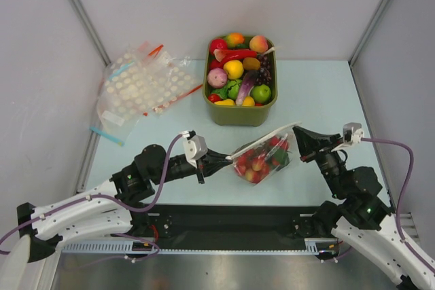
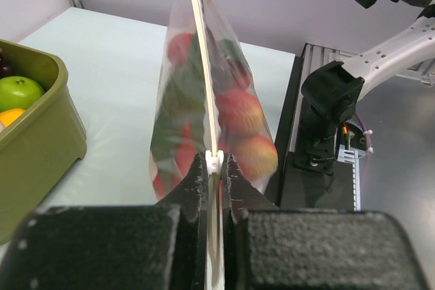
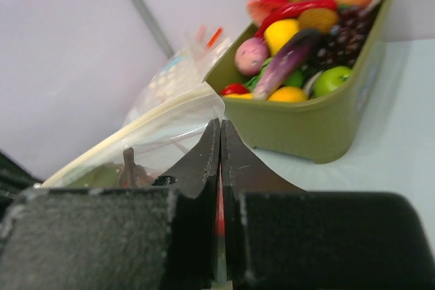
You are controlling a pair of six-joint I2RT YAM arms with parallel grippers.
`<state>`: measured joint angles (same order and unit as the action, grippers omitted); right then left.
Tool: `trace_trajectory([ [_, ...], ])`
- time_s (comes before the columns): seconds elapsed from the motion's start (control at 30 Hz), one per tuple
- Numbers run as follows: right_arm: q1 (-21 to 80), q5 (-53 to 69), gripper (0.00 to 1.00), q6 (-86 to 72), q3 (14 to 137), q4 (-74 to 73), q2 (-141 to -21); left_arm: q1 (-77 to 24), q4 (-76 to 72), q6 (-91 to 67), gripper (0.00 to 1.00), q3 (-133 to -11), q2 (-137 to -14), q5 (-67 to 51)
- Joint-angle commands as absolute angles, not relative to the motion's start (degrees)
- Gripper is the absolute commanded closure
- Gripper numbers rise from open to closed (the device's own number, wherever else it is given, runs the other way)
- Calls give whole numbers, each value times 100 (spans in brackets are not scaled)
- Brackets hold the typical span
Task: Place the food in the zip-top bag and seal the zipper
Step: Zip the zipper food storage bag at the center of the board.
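Observation:
I should move my left gripper down and outward to the bare tabletop by the bin and let go, because the slider is at the end of the zipper and the filled bag is hanging.
The clear zip-top bag (image 1: pixel 268 151) hangs between my two grippers above the table's front middle. Food (image 1: pixel 257 162) fills it: red and peach-coloured pieces with some green. Its pale zipper (image 1: pixel 266 138) runs along the top edge. My left gripper (image 1: pixel 227 160) is shut on the zipper's left end. In the left wrist view its jaws pinch the zipper (image 2: pixel 201 66) at a small white slider (image 2: pixel 214 161), with the food (image 2: pixel 241 110) behind. My right gripper (image 1: pixel 298 142) is shut on the bag's right corner (image 3: pixel 197 103), as the right wrist view shows.
An olive-green bin (image 1: pixel 240 115) heaped with toy fruits and vegetables stands just behind the bag, also seen as the bin (image 3: pixel 319 123) in the right wrist view. A heap of white-dotted clear bags (image 1: pixel 139 86) lies at the back left. Grey walls close in the table.

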<state>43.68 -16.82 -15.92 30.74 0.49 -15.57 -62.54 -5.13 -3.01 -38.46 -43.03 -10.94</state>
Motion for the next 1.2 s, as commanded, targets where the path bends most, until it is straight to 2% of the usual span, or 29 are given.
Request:
trace_trajectory([
  [0.0, 4192, -3638, 100, -1565, 3068, 387, -1266, -6267, -431, -290, 100, -4122, -4228, -1178],
  [0.33, 4184, -4586, 100, -1758, 2953, 281, -941, -6258, -387, -299, 100, -4148, -4289, -1090],
  [0.67, 4184, -4975, 100, -1767, 2760, 483, -756, -6267, -299, -351, 100, -4166, -4324, -686],
  [0.9, 4175, -4246, 100, -1863, 2672, 852, -1545, -6267, -70, -553, 100, -4271, -4570, 517],
  [1.0, 4184, -4149, 100, -1872, 2663, 1001, -1968, -6258, -44, -808, 100, -4306, -4658, 1526],
  [1.03, 4184, -4140, 100, -1863, 2646, 1063, -2038, -6240, 113, -1061, 100, -4315, -4676, 2338],
  [1.17, 4184, -3999, 100, -1776, 2461, 1502, -2381, -6012, 53, -1379, 100, -4149, -4650, 3407],
])
